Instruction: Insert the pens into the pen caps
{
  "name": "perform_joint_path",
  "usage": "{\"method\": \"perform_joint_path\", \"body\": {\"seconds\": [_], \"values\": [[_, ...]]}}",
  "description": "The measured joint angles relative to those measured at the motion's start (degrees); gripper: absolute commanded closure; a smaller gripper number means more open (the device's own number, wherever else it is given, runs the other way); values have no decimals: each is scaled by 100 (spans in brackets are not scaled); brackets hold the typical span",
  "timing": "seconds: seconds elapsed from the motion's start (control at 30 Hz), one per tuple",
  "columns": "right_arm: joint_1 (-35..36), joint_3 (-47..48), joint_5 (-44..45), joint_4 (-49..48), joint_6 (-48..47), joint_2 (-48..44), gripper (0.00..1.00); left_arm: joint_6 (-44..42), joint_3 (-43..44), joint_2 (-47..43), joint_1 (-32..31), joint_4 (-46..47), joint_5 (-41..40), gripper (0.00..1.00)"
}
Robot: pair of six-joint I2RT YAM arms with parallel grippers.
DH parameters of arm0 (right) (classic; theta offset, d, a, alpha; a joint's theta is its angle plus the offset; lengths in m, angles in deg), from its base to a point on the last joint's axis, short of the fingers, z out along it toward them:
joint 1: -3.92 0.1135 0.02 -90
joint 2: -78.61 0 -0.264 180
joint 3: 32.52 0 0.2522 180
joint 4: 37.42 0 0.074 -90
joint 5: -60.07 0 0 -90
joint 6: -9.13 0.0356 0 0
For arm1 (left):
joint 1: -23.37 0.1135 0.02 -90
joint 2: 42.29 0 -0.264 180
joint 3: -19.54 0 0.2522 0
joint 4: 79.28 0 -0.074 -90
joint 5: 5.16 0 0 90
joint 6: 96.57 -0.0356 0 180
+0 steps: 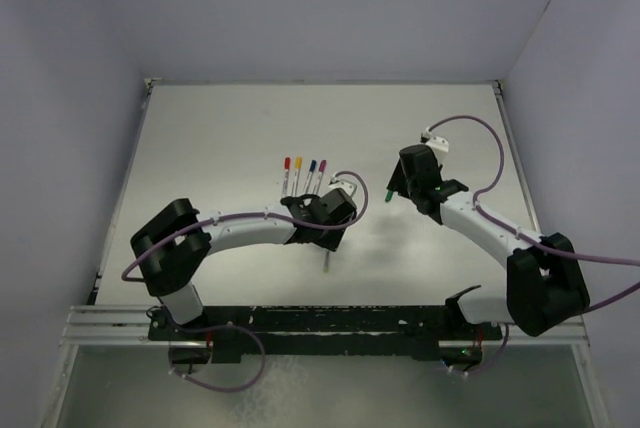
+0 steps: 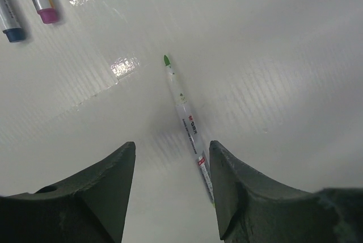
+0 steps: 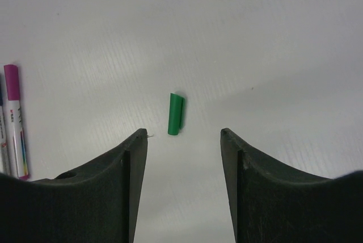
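Observation:
The uncapped pen is lying flat below my open left gripper. My left gripper will next go down around the pen's printed body and close there, so the pen's green tip stays uncovered.
An uncapped pen [image 2: 184, 107] with a green tip lies flat on the table. It runs between the fingers of my open left gripper [image 2: 172, 146], close to the right finger, untouched. In the top view its end [image 1: 325, 260] pokes out below that gripper [image 1: 322, 216]. The green pen cap [image 3: 176, 114] lies loose on the table just ahead of my open right gripper [image 3: 183, 132], nearer its left fingertip. From above the cap [image 1: 387, 193] sits just left of that gripper [image 1: 405, 186]. Several capped pens [image 1: 304, 172] lie in a row farther back.
A blue-capped pen [image 2: 11, 27] and a magenta-capped pen [image 2: 42, 4] lie at the upper left of the left wrist view. The magenta-capped pen [image 3: 16, 124] also shows at the left edge of the right wrist view. Grey walls enclose the white table [image 1: 230, 128].

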Motion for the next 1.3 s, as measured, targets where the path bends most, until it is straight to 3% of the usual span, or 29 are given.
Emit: {"method": "perform_joint_path", "body": {"seconds": [0.63,1.0,1.13,1.3], "values": [[0,-9,-44,-308,-61,90,43,173,125,544,-138,-348,20,45],[0,-9,-136,-350,-61,103,43,136,330,737,-151,-354,216,75],[0,-9,-144,-304,-55,101,43,98,361,774,-155,-317,243,100],[0,-9,-146,-236,9,101,44,-9,354,776,-155,-275,367,100]]}}
